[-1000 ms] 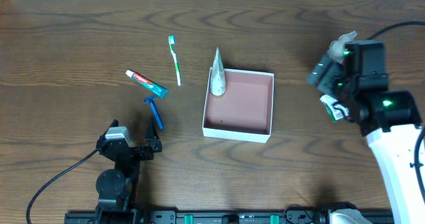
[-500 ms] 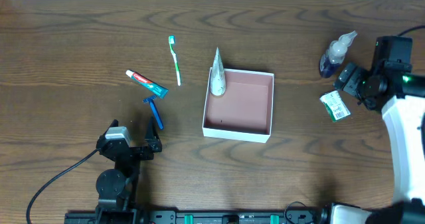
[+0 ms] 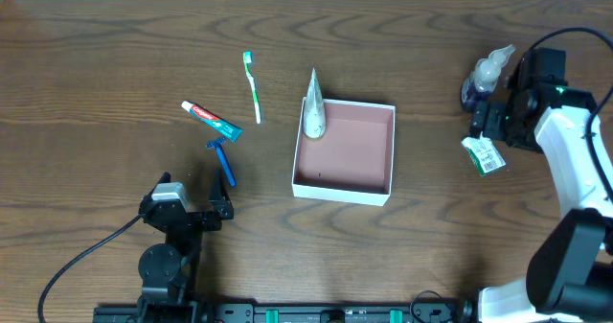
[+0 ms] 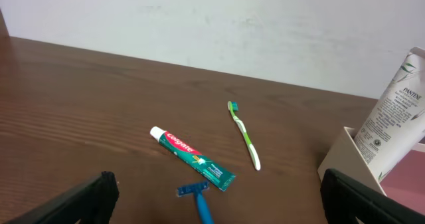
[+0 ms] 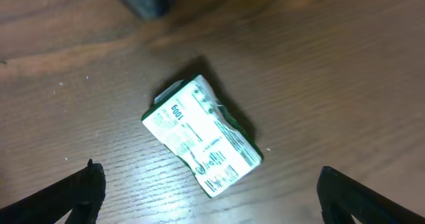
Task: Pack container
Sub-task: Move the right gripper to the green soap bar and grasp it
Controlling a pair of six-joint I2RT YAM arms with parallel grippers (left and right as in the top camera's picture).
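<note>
I need to lower my right gripper onto the green-white packet (image 3: pixel 485 156) (image 5: pixel 202 136) next and bring the open fingers down beside the packet's long sides. The packet lies flat on the tabletop below them.
The container (image 3: pixel 341 193), a square white box with a pinkish-brown inside, sits mid-table. A white Pantene tube (image 3: pixel 313 109) leans on its far left corner and also shows in the left wrist view (image 4: pixel 393 116). A toothbrush (image 3: pixel 253 86), toothpaste (image 3: pixel 212 120) and a blue razor (image 3: pixel 223 160) lie to the left of the container. My left gripper (image 3: pixel 194 202) is open and empty, near the razor (image 4: pixel 199 196). My right gripper (image 3: pixel 490 124) is open above a green-white packet (image 5: pixel 202 136), apart from it. A spray bottle (image 3: pixel 482 76) stands just beyond the packet.
The toothpaste (image 4: pixel 192 159) and toothbrush (image 4: pixel 244 133) lie ahead of the left gripper (image 4: pixel 214 215). The container's white wall (image 4: pixel 339 159) is at that view's right. The right arm's cable arcs over the table's right edge.
My right arm swung out to the right, then came back left over the packet and lower. The spray bottle, covered a second ago, now shows. The left arm has not moved.
</note>
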